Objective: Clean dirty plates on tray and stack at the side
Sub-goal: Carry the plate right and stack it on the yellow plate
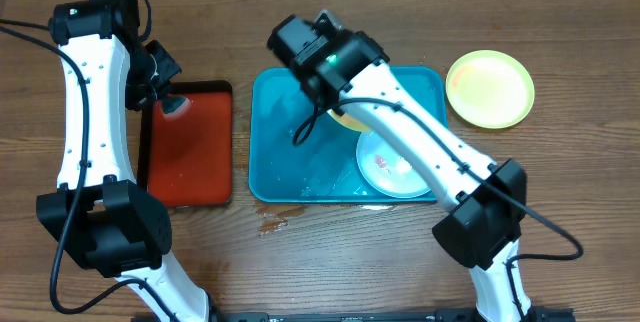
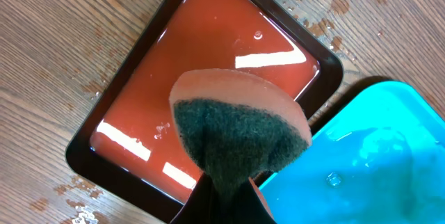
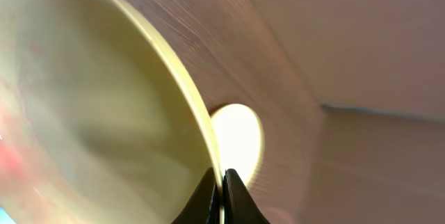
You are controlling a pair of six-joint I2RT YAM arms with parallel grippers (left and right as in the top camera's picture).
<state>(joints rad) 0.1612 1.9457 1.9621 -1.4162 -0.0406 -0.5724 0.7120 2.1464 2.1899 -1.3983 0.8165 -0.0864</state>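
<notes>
The other yellow-green plate already lies aside. I will swing my right gripper off the turquoise tray [image 1: 285, 152], turn the tilted plate flat and lower it onto that other plate.
My right gripper [image 3: 222, 186] is shut on the rim of a yellow-green plate [image 3: 104, 113] and holds it tilted above the turquoise tray [image 1: 285, 152]. In the overhead view only an edge of this plate [image 1: 349, 120] shows under the right arm. A light blue plate [image 1: 390, 167] with red smears lies in the tray's near right part. Another yellow-green plate [image 1: 490, 87] lies on the table right of the tray. My left gripper [image 2: 224, 196] is shut on a sponge [image 2: 240, 130], green scouring side up, above the red tray.
A red tray with a black rim [image 1: 190, 152] lies left of the turquoise tray and looks wet [image 2: 208, 57]. Water drops [image 1: 275, 224] lie on the wooden table in front of the turquoise tray.
</notes>
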